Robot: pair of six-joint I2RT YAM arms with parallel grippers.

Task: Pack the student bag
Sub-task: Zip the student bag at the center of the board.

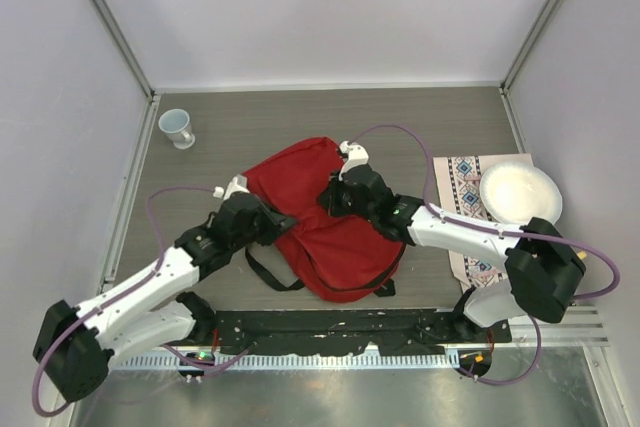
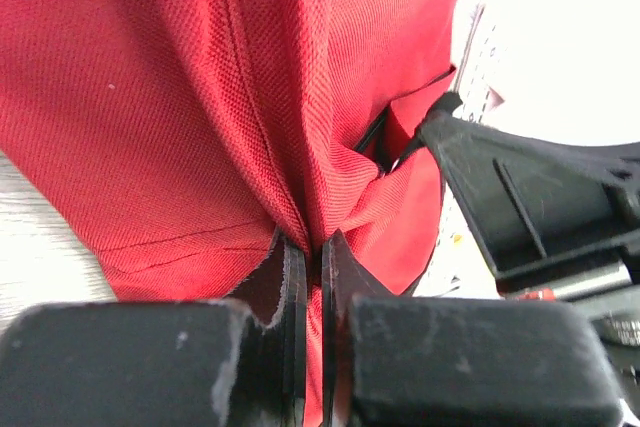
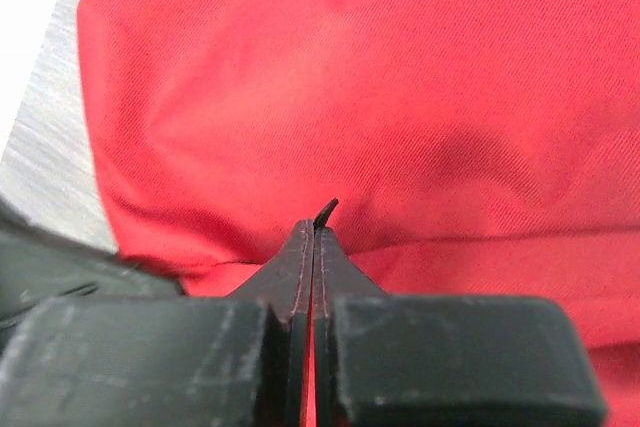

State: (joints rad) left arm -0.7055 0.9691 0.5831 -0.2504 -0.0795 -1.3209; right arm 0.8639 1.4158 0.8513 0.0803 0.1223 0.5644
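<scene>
The bag (image 1: 340,247) lies bunched between my grippers, so I will pull the black tab with my right gripper toward the bare tabletop by the placemat and let it go.
The student bag (image 1: 340,247), a red fabric backpack with black straps, lies in the middle of the table. My left gripper (image 1: 290,222) reaches its left side. In the left wrist view the left gripper (image 2: 312,242) is shut on a pinched fold of the bag's red fabric (image 2: 200,97). My right gripper (image 1: 328,202) comes in from the right onto the bag's upper middle. In the right wrist view the right gripper (image 3: 314,227) is shut, and a small black tab (image 3: 327,209) of the bag (image 3: 400,97) sticks out between its tips. The two grippers are close together.
A pale blue cup (image 1: 178,128) stands at the back left. At the right a white plate (image 1: 520,194) rests on a patterned placemat (image 1: 462,187). A black strap loop (image 1: 265,272) trails off the bag's near left side. Walls enclose the table on three sides.
</scene>
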